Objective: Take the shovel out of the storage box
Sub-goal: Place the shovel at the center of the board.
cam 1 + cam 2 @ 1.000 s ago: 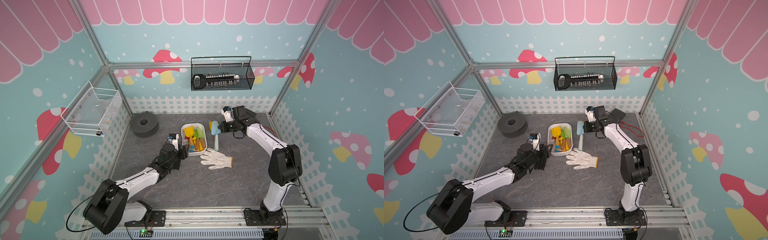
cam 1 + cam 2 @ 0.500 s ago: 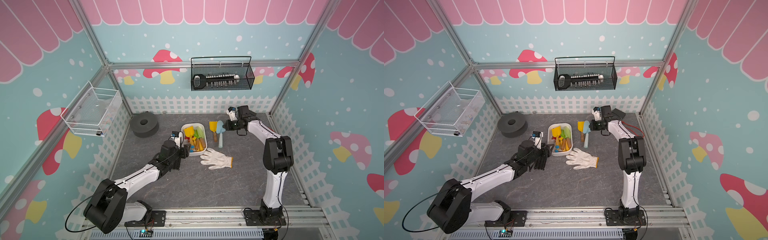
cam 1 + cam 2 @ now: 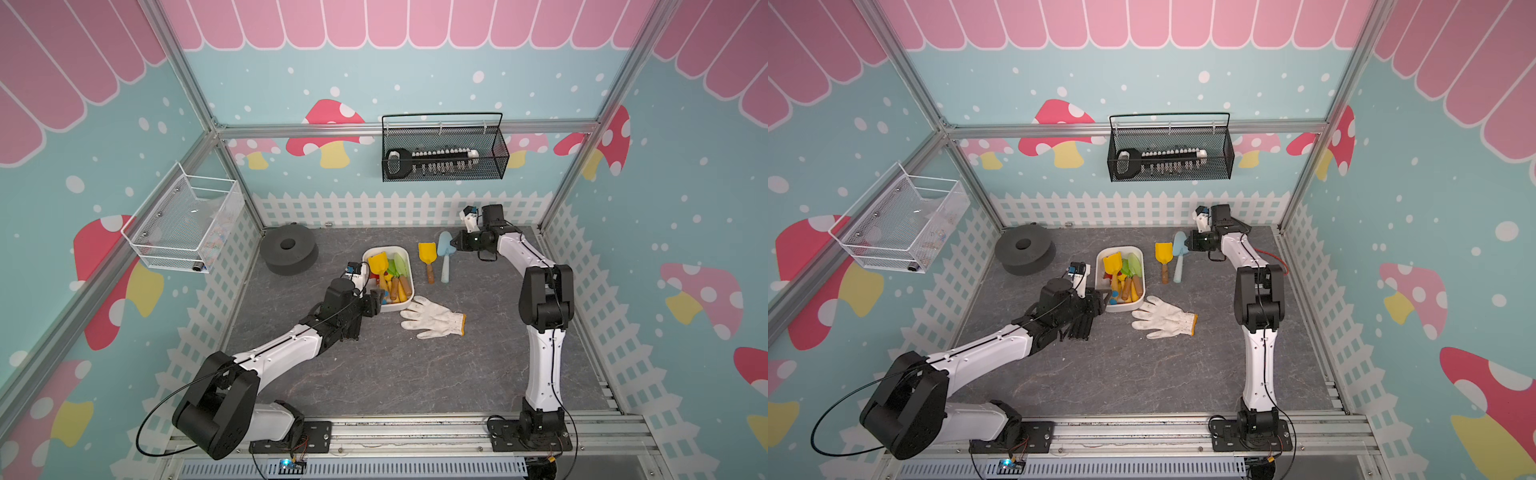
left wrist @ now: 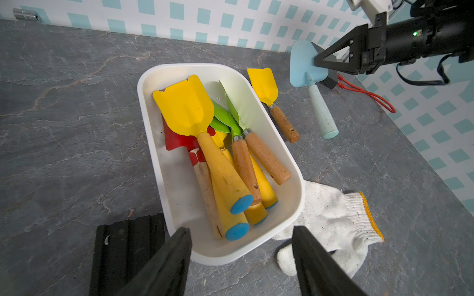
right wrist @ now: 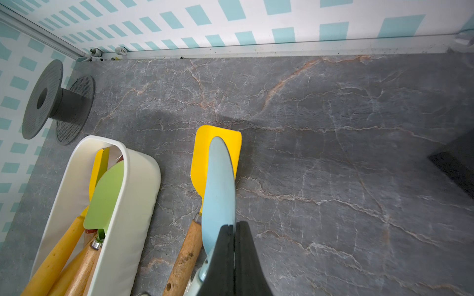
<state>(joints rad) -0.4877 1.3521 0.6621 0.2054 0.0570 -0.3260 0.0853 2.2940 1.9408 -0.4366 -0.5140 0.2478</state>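
I will next use my right gripper to lower the blade, which is still held above the table, onto the bare tabletop (image 3: pixel 441 257) (image 5: pixel 264 165) beside the small yellow shovel and let go of it, because that spot is below it.
The white storage box (image 3: pixel 386 249) (image 3: pixel 1121 249) (image 4: pixel 148 115) (image 5: pixel 128 205) stands mid-table with several shovels in it: a large yellow shovel (image 4: pixel 184 107) on top, with green and red ones under it. A small yellow shovel (image 3: pixel 427 253) (image 4: pixel 264 83) (image 5: pixel 200 159) lies on the table just right of the box. Beside it, my right gripper (image 3: pixel 455 243) (image 3: pixel 1187 242) (image 5: pixel 234 225) is shut on the blade of a light blue shovel (image 3: pixel 444 245) (image 4: pixel 300 64) (image 5: pixel 220 192), whose handle slopes down to the table. My left gripper (image 3: pixel 376 301) (image 3: pixel 1104 299) (image 4: pixel 241 230) is open at the box's near end, holding nothing.
A white glove (image 3: pixel 432 318) (image 4: pixel 331 212) lies by the box's near right corner. A grey spool (image 3: pixel 289 249) (image 5: pixel 59 102) sits at the back left. On the walls hang a black mesh basket (image 3: pixel 444 153) and a white wire basket (image 3: pixel 187 224). A red cord (image 4: pixel 366 94) lies by the right wall.
My right gripper carried the light blue shovel a little to the right, uncovering the small yellow shovel on the table. The left gripper edged slightly closer to the box's near end.
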